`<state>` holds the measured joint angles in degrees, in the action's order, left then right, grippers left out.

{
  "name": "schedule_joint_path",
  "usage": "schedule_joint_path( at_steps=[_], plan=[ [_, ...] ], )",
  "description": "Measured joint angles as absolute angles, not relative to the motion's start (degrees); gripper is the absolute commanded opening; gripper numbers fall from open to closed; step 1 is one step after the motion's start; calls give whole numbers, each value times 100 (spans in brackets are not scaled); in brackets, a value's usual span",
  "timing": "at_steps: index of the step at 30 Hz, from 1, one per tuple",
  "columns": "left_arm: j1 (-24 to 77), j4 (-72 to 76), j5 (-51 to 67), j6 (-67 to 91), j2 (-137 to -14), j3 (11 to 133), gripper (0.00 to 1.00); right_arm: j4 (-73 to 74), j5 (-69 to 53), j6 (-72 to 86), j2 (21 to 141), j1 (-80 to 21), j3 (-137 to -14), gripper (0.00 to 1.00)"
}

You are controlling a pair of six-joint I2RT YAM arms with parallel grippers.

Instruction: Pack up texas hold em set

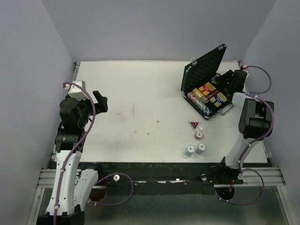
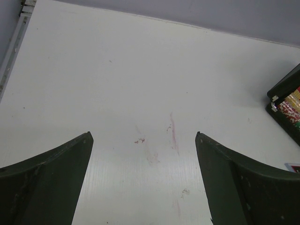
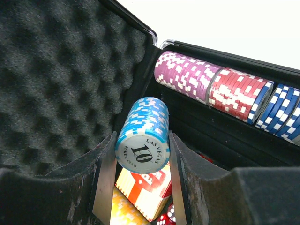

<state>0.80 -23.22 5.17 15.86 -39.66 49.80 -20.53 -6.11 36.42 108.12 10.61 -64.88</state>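
Note:
The light-blue stack will next go down with my right gripper into an empty slot [image 1: 219, 84] [image 3: 193, 123] that shows between the purple-and-red chip row and the card decks, and my right gripper will release it there.
The black case [image 1: 221, 109] stands open at the back right with its ribbed lid [image 1: 204, 70] raised. My right gripper [image 1: 224, 82] is inside it, shut on a stack of light blue chips [image 3: 143, 136] lying on its side, above the card decks [image 3: 140, 192]. Purple [image 3: 185, 75], red [image 3: 239, 93] and blue [image 3: 281, 112] chip rows fill the tray. On the table in front of the case lie a dark triangular marker [image 1: 193, 124], a clear disc [image 1: 203, 126], a red-and-white chip stack [image 1: 198, 135] and two blue stacks [image 1: 190, 150]. My left gripper [image 1: 101, 101] is open and empty at the far left.
The lid's grey foam lining [image 3: 61, 70] is close on the left of the right gripper. Red dice [image 3: 166, 215] lie beside the decks. The left wrist view shows the left gripper [image 2: 143, 134] over stained white table, with the case's corner [image 2: 286, 103] at the right edge.

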Motion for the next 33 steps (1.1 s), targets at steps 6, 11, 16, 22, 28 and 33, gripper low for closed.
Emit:
schedule_joint_path(
  at_steps=[6,11,16,22,28,33],
  plan=[
    [80,-2322,519,1586,-3966,4978,99,-2049,-613,3548,11083,1061,-6652,1],
    [80,-2322,519,1584,-3968,4978,99,-2056,-613,3483,11190,1061,-6726,1],
    [80,-2322,519,1586,-3968,4978,99,-2043,-613,3422,11358,1061,-6847,1],
    [80,-2322,519,1586,-3970,4978,99,-1911,-598,3332,11467,1061,-6949,24],
    [80,-2322,519,1586,-3970,4978,99,-1750,-495,3216,11472,1061,-7026,63],
    [80,-2322,519,1584,-3968,4978,99,-1579,-207,2985,11417,1063,-7179,82]
  ],
)
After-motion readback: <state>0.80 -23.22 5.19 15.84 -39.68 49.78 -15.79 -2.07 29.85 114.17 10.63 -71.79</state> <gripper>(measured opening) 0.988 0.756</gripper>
